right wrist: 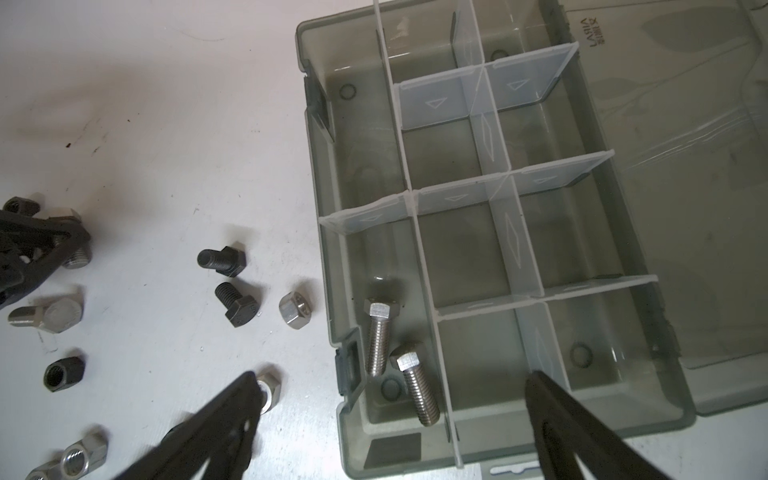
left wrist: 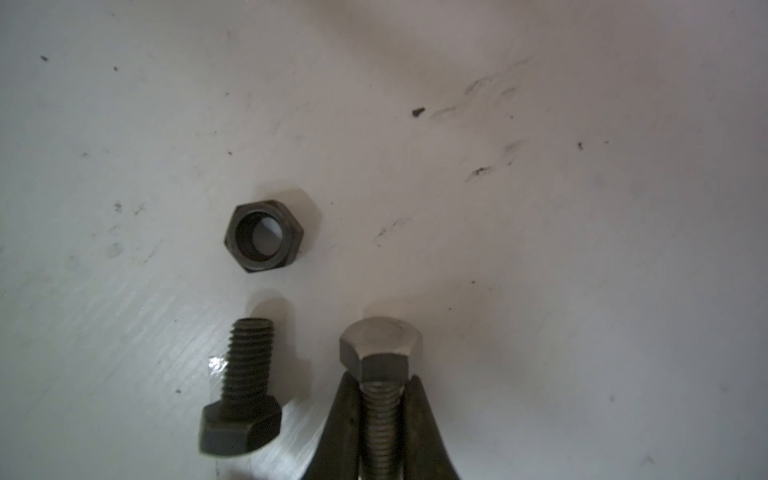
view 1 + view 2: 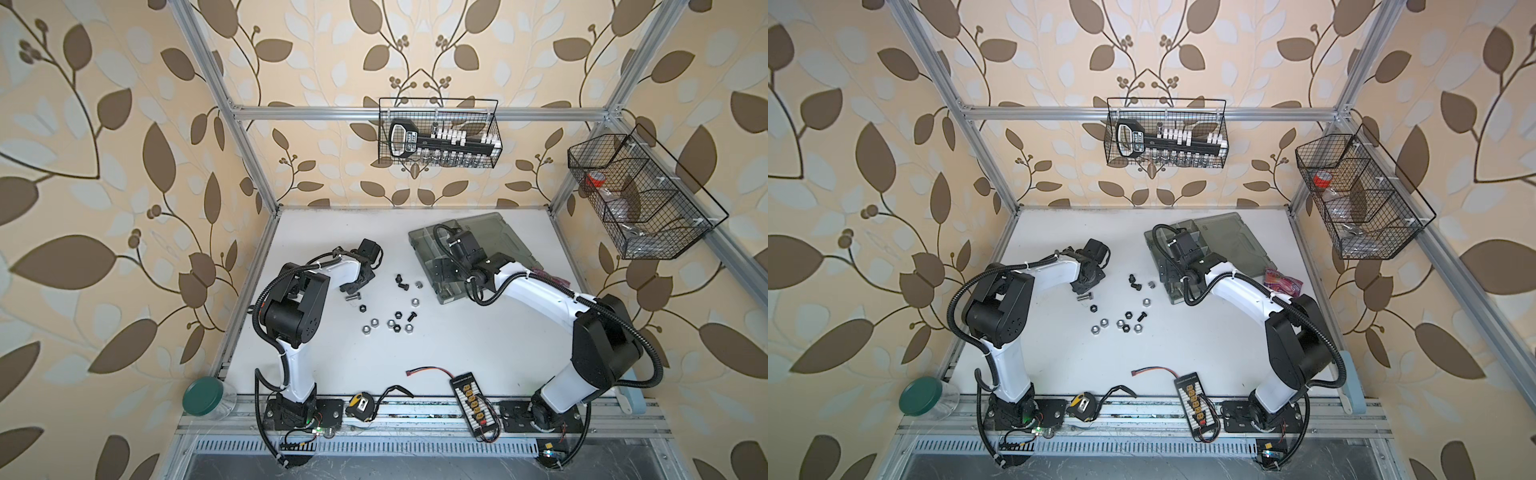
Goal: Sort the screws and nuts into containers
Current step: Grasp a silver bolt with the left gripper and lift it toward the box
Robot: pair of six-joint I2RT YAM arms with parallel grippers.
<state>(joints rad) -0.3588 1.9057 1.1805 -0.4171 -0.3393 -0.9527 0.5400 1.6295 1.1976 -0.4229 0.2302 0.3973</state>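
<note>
My left gripper is to lift this silver screw next, cross over and release it above the corner container point(image 3: 441, 289) beyond the black screws. That container already holds matching silver screws.
My left gripper point(image 2: 381, 399) is shut on a silver screw point(image 2: 380, 357), pinching its threaded shaft with the hex head past the fingertips. A black screw point(image 2: 243, 390) and a black nut point(image 2: 264, 236) lie on the white table beside it. In a top view this gripper point(image 3: 352, 287) is low, left of the scattered screws and nuts point(image 3: 397, 314). My right gripper point(image 1: 392, 384) is open above the near corner of the grey organizer case point(image 1: 316, 166), holding nothing. Two silver screws point(image 1: 378, 340) lie in the corner container. Another silver screw point(image 1: 45, 318) lies loose.
The case's open lid point(image 3: 511, 232) lies flat to the right of it. Two wire baskets point(image 3: 440, 133) point(image 3: 640, 199) hang on the frame. A tape measure point(image 3: 360, 403), a connector board point(image 3: 471, 399), a red cable point(image 3: 428, 370) and a green-lidded jar point(image 3: 203, 395) are along the front.
</note>
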